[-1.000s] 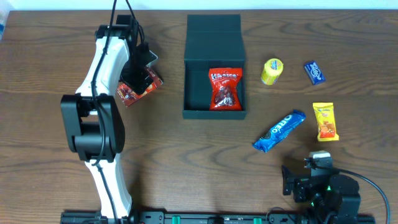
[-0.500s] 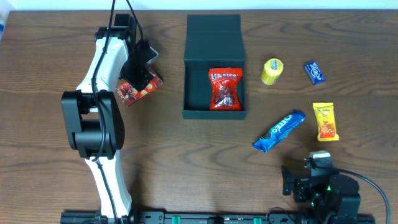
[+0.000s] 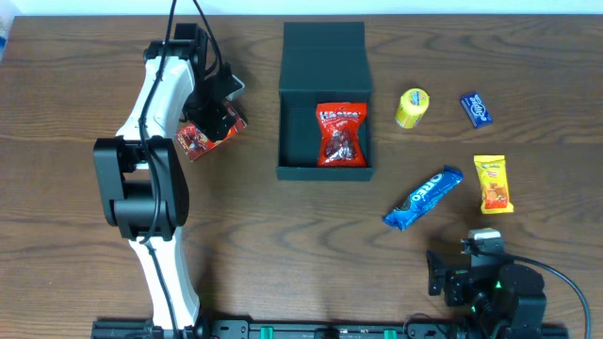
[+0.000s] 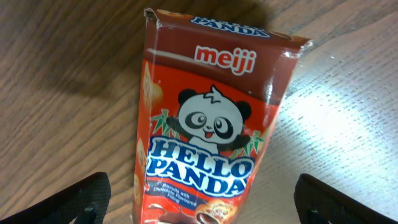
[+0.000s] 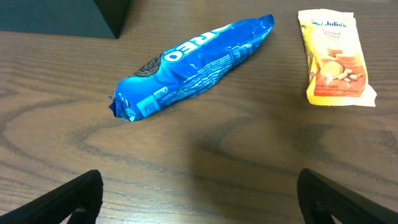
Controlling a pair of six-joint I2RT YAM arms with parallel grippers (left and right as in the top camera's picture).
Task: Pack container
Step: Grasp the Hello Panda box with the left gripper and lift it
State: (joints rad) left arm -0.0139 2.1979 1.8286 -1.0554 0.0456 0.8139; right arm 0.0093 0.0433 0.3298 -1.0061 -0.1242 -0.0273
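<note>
My left gripper comes down over the red Hello Panda box point(image 3: 200, 138) next and closes across its long sides, since the box lies lengthwise between my open fingers.
The dark green container point(image 3: 324, 94) stands open at the table's middle back, its flap lid laid back, with a red snack packet point(image 3: 340, 134) inside. A red Hello Panda box point(image 3: 200, 138) lies on the table left of it and fills the left wrist view point(image 4: 205, 124). My left gripper point(image 3: 215, 117) is open, its fingers point(image 4: 81, 199) wide on either side of the box, not touching it. My right gripper point(image 3: 476, 273) is open and empty at the front right, its fingers point(image 5: 74, 196) above bare wood.
A blue Oreo packet point(image 3: 422, 198) lies right of the container, also in the right wrist view point(image 5: 186, 62). A yellow Julie's packet point(image 3: 492, 184) shows there too point(image 5: 334, 56). A yellow round snack point(image 3: 412, 107) and a small blue packet point(image 3: 476, 109) lie at the back right.
My left gripper has shifted slightly toward the back right over the Hello Panda box. The right arm has not moved.
</note>
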